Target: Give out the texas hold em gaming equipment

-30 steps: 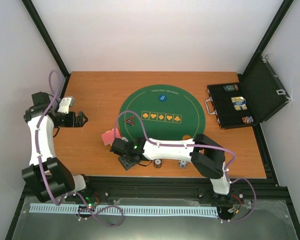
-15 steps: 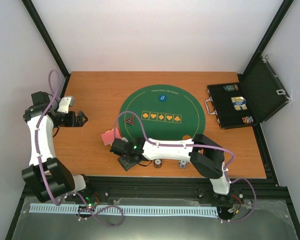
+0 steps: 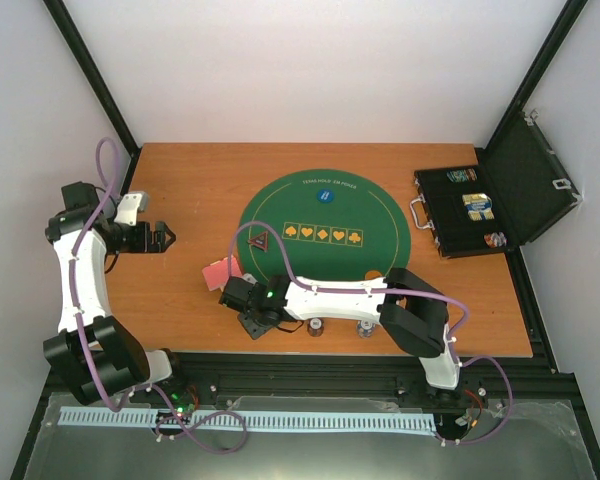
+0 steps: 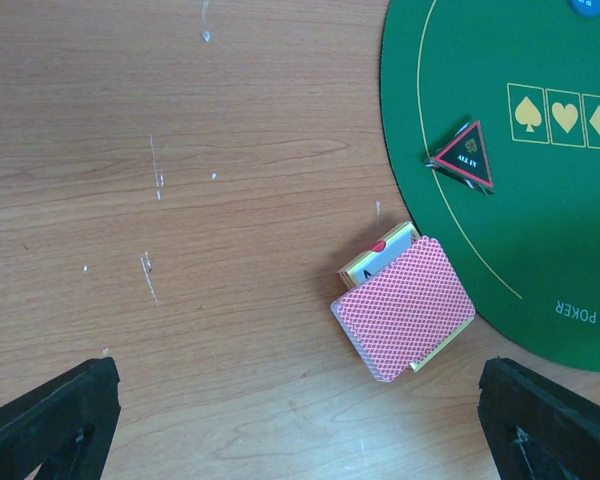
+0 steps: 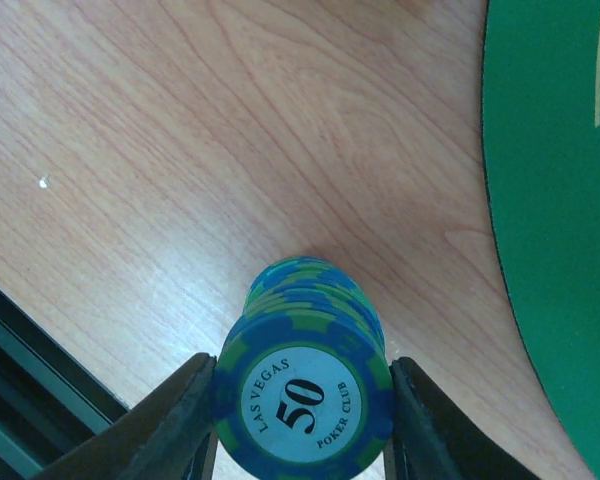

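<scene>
The right gripper raises the stack's top chips next, carries them outward over the bare mat beside the black triangular button, lowers them and releases.
A stack of blue-and-green striped poker chips [image 5: 305, 400] stands on the wood, its top chip marked 50. My right gripper [image 5: 302, 425] is shut on this stack, with a finger [image 5: 170, 425] pressed against each side. In the top view that gripper [image 3: 252, 322] sits at the table's near edge, just in front of the green mat's left part. The pink-backed playing cards [image 4: 405, 305] lie by the mat's left rim. A black triangular button [image 4: 466, 158] and a blue round button [image 3: 323, 196] rest on the mat. My left gripper [image 3: 168, 238] hangs open over bare wood at the far left.
Two more chip stacks [image 3: 315, 326] [image 3: 365, 327] stand along the near edge beside the right arm. The open black case [image 3: 470, 210] sits at the right rim of the table with items inside. A black frame rail borders the near edge.
The right wrist has shifted very slightly at the near edge. The left arm, the cards and the buttons have not moved.
</scene>
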